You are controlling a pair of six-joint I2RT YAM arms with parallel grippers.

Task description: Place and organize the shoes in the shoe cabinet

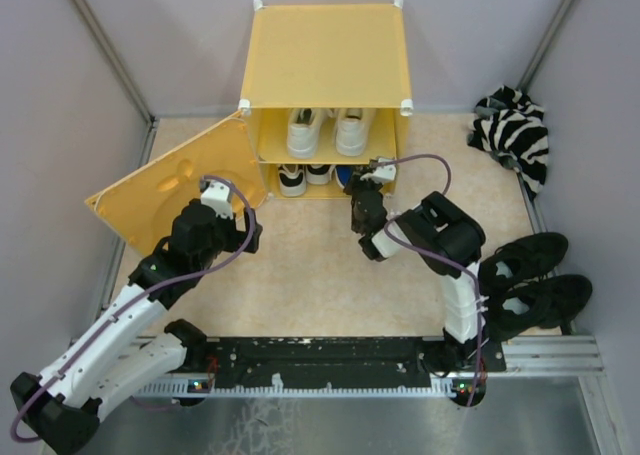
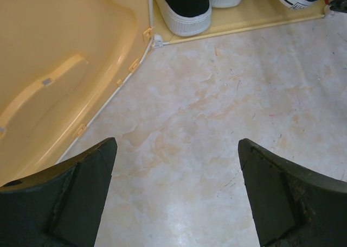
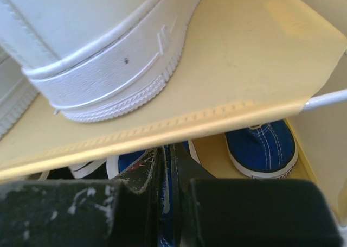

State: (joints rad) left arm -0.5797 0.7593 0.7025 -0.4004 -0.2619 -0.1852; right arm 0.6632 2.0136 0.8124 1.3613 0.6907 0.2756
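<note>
The blue shoe in my right gripper is already on the lower level beside the second blue shoe, so my right gripper will next move slightly outward and down, then open.
The yellow-orange shoe cabinet (image 1: 325, 55) stands at the back, its hinged front panel (image 1: 160, 190) swung open to the left. The white pair (image 1: 325, 130) sits on the upper shelf. The black-and-white pair (image 1: 302, 178) is on the lower level. My right gripper (image 1: 370, 180) is at the lower right opening, shut on the edge of a blue shoe (image 3: 174, 203). The second blue shoe (image 3: 263, 146) lies inside to the right. A white shoe (image 3: 103, 51) sits on the inner shelf (image 3: 227, 116) above. My left gripper (image 2: 176, 144) is open and empty over the floor beside the panel (image 2: 54, 68).
An all-black pair (image 1: 530, 280) lies on the floor at the right, near the right arm's base. A zebra-striped cloth (image 1: 515, 135) lies at the back right. Grey walls close in both sides. Bare floor (image 2: 217, 111) lies in front of the cabinet.
</note>
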